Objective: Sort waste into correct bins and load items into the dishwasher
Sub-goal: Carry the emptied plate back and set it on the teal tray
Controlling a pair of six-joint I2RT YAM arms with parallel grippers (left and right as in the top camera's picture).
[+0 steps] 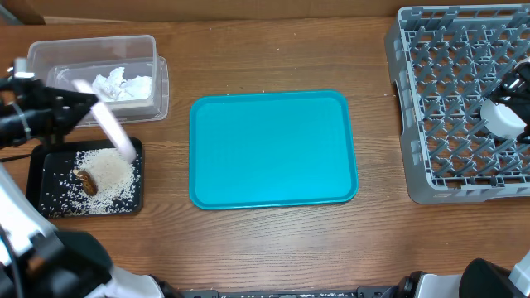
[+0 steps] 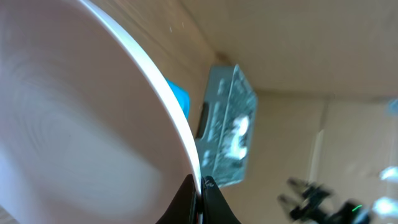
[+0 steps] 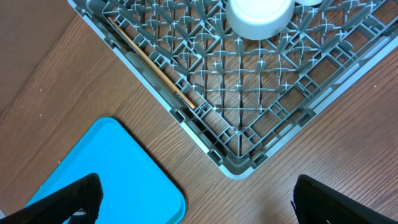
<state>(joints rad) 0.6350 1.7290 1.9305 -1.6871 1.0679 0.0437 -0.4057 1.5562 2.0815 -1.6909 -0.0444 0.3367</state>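
Observation:
The left gripper swings over the teal serving tray (image 1: 268, 156) next, lowers and releases the plate (image 1: 112, 132), as the tray is bare below and to its right in the overhead view.
My left gripper (image 1: 85, 105) (image 2: 200, 200) is shut on the rim of a pinkish-white plate (image 1: 112, 132) (image 2: 81, 118). The plate is tilted steeply, its lower edge over the black tray (image 1: 41, 161). Loose white crumbs (image 1: 108, 170) and a brown food scrap (image 1: 86, 181) lie in that tray. Crumpled white tissues (image 1: 122, 84) sit in the clear tub (image 1: 50, 56) behind it. The grey dish rack (image 1: 418, 178) (image 3: 211, 146) at the right holds a white cup (image 1: 503, 118) (image 3: 258, 15) and chopsticks (image 3: 152, 65) along one wall. My right gripper (image 3: 199, 202) is wide open and empty, above the rack's near corner.
The teal serving tray (image 1: 273, 149) (image 3: 106, 168) lies bare in the middle of the wooden table. A dark part of my right arm (image 1: 517, 81) hangs over the rack's right side. Arm bases line the near table edge.

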